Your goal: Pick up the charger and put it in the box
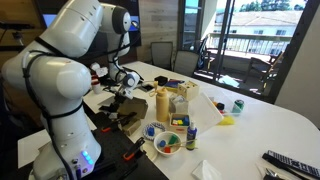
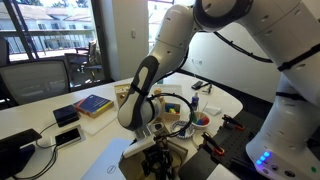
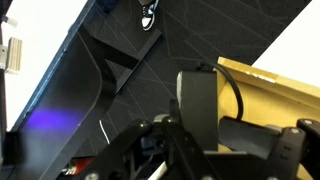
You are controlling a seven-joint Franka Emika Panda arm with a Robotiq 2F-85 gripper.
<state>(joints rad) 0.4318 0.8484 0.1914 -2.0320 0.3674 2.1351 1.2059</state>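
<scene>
I will next lower my gripper slightly, over the tan box's open inside, to release the charger (image 3: 195,95), which is still held in my gripper.
In the wrist view my gripper (image 3: 205,130) is shut on the charger (image 3: 195,95), a small black block held upright between the fingers. Its thin black cord (image 3: 236,95) curves off behind it. The tan cardboard box (image 3: 285,95) lies right behind and below the charger, at the right of the view. In an exterior view the gripper (image 2: 158,135) hangs low over the tan box (image 2: 172,153) at the table's near edge. In the other exterior view the gripper (image 1: 127,92) is low beside the robot's base; the charger is too small to make out there.
A dark angular surface (image 3: 100,70) fills the left of the wrist view. On the white table stand a bowl of small items (image 1: 167,142), a tan bottle (image 1: 165,102), a green can (image 1: 238,105) and a remote (image 1: 290,162). A book (image 2: 93,104) and phone (image 2: 67,114) lie farther off.
</scene>
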